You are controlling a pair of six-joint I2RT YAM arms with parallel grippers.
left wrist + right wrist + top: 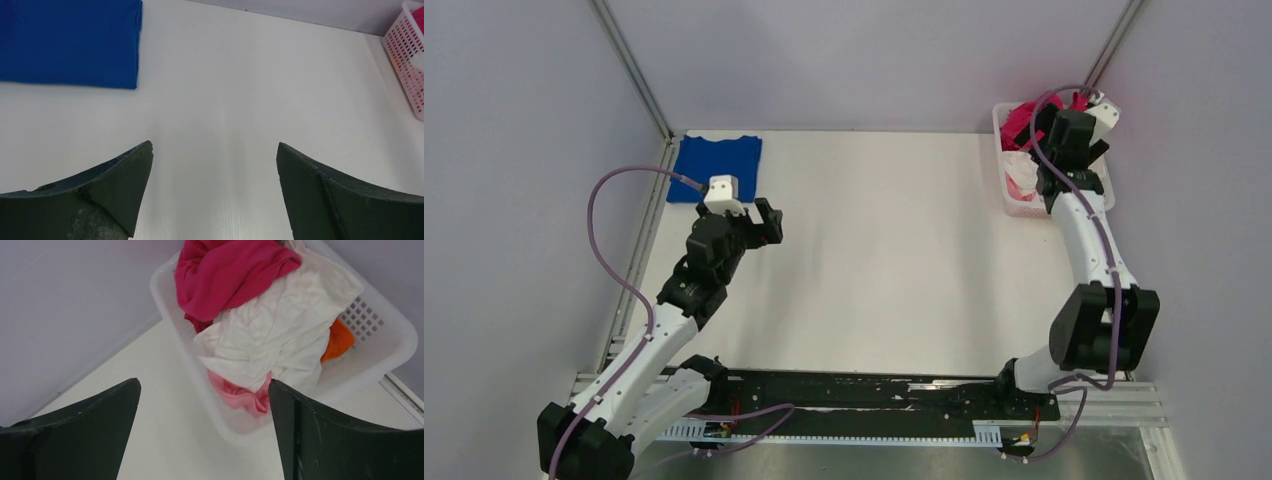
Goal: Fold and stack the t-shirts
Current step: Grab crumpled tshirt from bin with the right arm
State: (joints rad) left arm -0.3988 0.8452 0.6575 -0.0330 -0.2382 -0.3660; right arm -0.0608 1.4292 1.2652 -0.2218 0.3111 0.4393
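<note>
A fold of the magenta t-shirt (1024, 122) (236, 278) lies on the white one in the basket, and I will move my right gripper outward and down to it next.
A royal blue t-shirt (716, 166) lies folded flat at the table's far left corner, and shows at the upper left of the left wrist view (70, 42). My left gripper (214, 150) hangs open over bare table, right of and nearer than the blue shirt, holding nothing. In the white basket (165, 305) at the far right, a magenta t-shirt (225, 275), a white one (280, 335), a pale pink one (240, 395) and an orange one (337, 340) lie crumpled together. My right gripper (205, 387) hovers open above the basket's near end with nothing between its fingers.
The white lattice basket (1012, 190) stands against the back right wall. Metal frame posts (634, 70) rise at both back corners. A black rail (874, 392) with cables runs along the near edge between the arm bases.
</note>
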